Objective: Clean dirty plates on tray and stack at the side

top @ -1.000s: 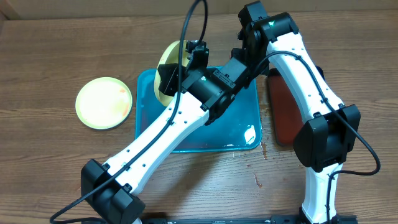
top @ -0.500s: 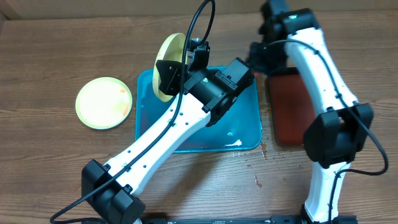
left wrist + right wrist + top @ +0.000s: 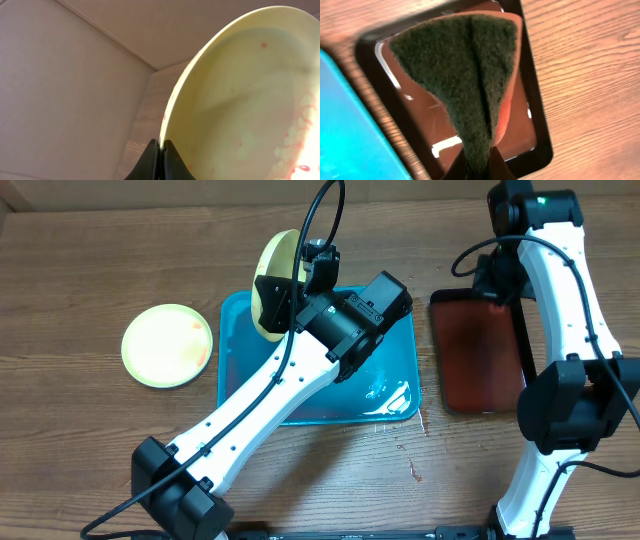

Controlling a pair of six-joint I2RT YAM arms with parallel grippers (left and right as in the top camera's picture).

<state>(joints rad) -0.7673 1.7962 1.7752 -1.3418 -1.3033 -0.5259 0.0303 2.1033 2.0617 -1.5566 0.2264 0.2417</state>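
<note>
The right gripper moves down and slightly back over the dark red-brown tray's bottom next and releases the sponge [image 3: 465, 75] there, because that tray's bottom lies clear below it.
My left gripper [image 3: 161, 150] is shut on the rim of a pale yellow-green plate [image 3: 250, 100] and holds it tilted on edge above the far left corner of the turquoise tray [image 3: 395, 395]. Red sauce smears show on the plate's lower right face. In the overhead view this plate [image 3: 270, 275] stands upright. A second yellow-green plate [image 3: 167, 345], with a faint orange smear, lies flat on the table left of the tray. My right gripper [image 3: 480, 165] is shut on a dark green and orange sponge [image 3: 465, 75], which hangs over the dark red-brown tray [image 3: 522, 125].
The dark red-brown tray [image 3: 480, 355] with a black rim lies right of the turquoise tray. A wet sheen and droplets show on the turquoise tray's floor. The left arm [image 3: 270, 400] crosses diagonally over it. A cardboard wall stands behind the table.
The right arm has swung away from the held plate, to the right and back, carrying the sponge over the dark red-brown tray. The left arm still holds its plate in the same place.
</note>
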